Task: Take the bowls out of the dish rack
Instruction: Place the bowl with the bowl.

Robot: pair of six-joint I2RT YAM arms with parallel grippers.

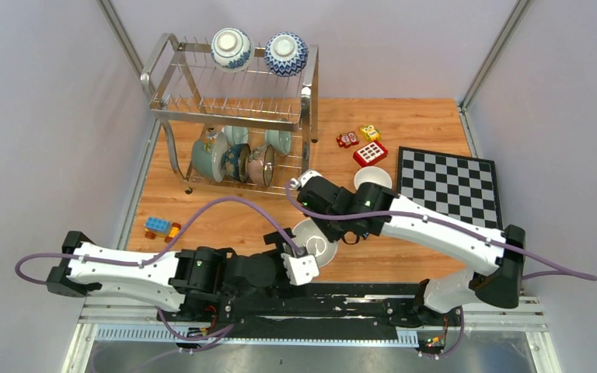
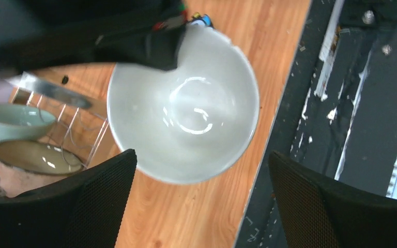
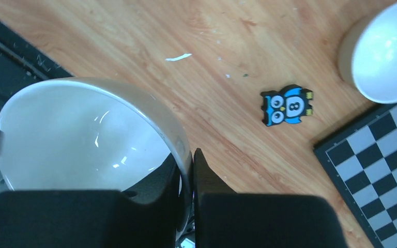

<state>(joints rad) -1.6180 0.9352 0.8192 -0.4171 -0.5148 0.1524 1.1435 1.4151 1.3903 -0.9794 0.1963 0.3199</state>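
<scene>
The white bowl [image 3: 391,51] beside the chessboard [image 1: 372,178] stands open and empty. My right gripper carries its bowl outward next, then down into that one to release it.
A cream-white bowl [image 1: 315,241] [image 2: 186,108] [image 3: 82,139] is near the table's front edge. My right gripper [image 1: 340,233] [image 3: 188,160] is shut on its rim, one finger inside and one outside. My left gripper [image 1: 305,264] [image 2: 201,170] stands open just left of the bowl, its fingers [image 2: 98,201] clear of it. The dish rack [image 1: 233,116] stands at the back left. Two patterned bowls [image 1: 232,48] [image 1: 285,53] sit upside down on its top tier. Several bowls [image 1: 237,159] stand on edge in the lower tier.
Another white bowl [image 1: 372,178] [image 3: 387,51] sits beside the chessboard [image 1: 451,186] [image 3: 377,170]. Toy blocks [image 1: 361,144] lie behind it, more [image 1: 161,227] at the left, and an owl block [image 3: 288,106] lies near the held bowl. The black base strip [image 2: 341,129] borders the table's front edge.
</scene>
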